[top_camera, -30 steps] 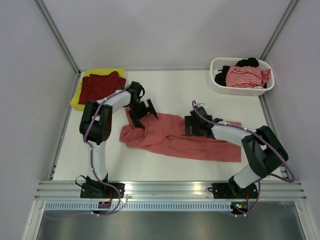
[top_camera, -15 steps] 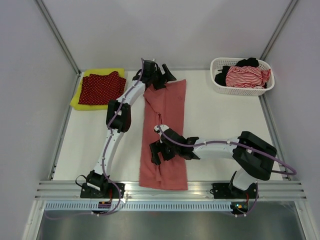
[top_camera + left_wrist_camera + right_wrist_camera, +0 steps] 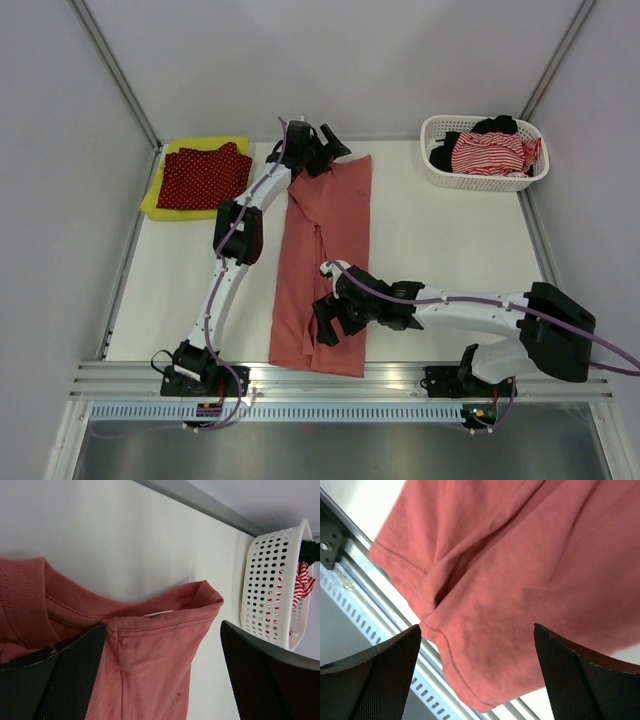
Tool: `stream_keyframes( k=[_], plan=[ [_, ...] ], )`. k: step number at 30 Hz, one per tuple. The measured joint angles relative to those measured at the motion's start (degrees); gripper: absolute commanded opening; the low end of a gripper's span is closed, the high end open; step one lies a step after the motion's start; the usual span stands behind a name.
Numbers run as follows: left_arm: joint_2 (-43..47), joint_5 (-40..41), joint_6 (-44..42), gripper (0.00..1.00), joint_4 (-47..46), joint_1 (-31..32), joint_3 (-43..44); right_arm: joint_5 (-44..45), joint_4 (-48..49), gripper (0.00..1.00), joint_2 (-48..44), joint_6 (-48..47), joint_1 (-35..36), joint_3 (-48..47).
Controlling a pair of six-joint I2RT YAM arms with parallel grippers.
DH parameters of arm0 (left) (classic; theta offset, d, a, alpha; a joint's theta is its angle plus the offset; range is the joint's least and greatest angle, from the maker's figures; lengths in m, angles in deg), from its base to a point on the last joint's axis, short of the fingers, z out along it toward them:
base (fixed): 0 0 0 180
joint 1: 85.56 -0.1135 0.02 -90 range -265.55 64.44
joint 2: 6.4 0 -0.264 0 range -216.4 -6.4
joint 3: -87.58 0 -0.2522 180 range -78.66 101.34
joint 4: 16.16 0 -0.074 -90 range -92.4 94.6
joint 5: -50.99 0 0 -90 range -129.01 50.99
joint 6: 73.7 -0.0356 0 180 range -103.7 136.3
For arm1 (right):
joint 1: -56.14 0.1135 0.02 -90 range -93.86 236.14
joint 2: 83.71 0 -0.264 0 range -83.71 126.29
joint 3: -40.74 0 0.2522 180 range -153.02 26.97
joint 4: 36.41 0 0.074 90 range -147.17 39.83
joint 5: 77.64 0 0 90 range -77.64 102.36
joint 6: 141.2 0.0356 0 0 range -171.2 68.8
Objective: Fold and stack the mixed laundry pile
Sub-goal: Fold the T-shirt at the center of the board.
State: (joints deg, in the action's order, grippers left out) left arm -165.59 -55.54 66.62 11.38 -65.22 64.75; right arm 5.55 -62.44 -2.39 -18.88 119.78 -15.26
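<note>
My left gripper next lifts off the collar end, comes back, then down onto the hem's uncovered corner, as my right gripper stands nearer the other.
The salmon-pink T-shirt (image 3: 330,240) lies stretched out from the table's far edge to its near edge. My left gripper (image 3: 328,160) hovers open over the collar end (image 3: 150,670), its jaws wide apart (image 3: 162,625) and holding nothing. Near the front edge, my right gripper (image 3: 332,325) stands open over the hem end (image 3: 520,580), with nothing between its jaws (image 3: 476,627). At the far left, a dark red white-dotted cloth (image 3: 200,172) rests on a yellow-green garment (image 3: 155,200). A red-white striped piece (image 3: 488,152) and a black piece (image 3: 495,125) sit in the basket.
The white perforated basket (image 3: 485,182) stands at the far right corner and shows in the left wrist view (image 3: 270,590). The metal front rail (image 3: 350,565) runs just below the shirt's hem. Grey walls close in the table on three sides.
The shirt lay crumpled crosswise a second ago and now lies lengthwise. The left arm reached to the far edge. The right arm swung to the near edge and shifted left.
</note>
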Motion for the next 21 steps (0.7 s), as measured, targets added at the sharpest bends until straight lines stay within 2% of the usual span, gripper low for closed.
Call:
stream_keyframes(
  k=[6,10,16,21],
  plan=[
    [0.96,0.42,-0.59,1.00,-0.31,-0.02,-0.39,5.18,-3.23,0.98,-8.83,0.79,-0.94,0.17],
    [8.66,-0.59,-3.56,1.00,0.39,-0.09,-7.17,8.28,-4.50,0.98,-12.33,1.68,-2.29,1.40],
    [37.35,-2.14,-9.73,1.00,2.34,-0.39,-30.82,10.69,-6.19,0.98,-15.52,3.54,-4.98,5.66],
    [68.83,-2.91,-10.95,1.00,1.14,-0.11,-63.32,6.75,-6.67,0.98,-19.34,3.91,-5.03,10.82]
  ],
)
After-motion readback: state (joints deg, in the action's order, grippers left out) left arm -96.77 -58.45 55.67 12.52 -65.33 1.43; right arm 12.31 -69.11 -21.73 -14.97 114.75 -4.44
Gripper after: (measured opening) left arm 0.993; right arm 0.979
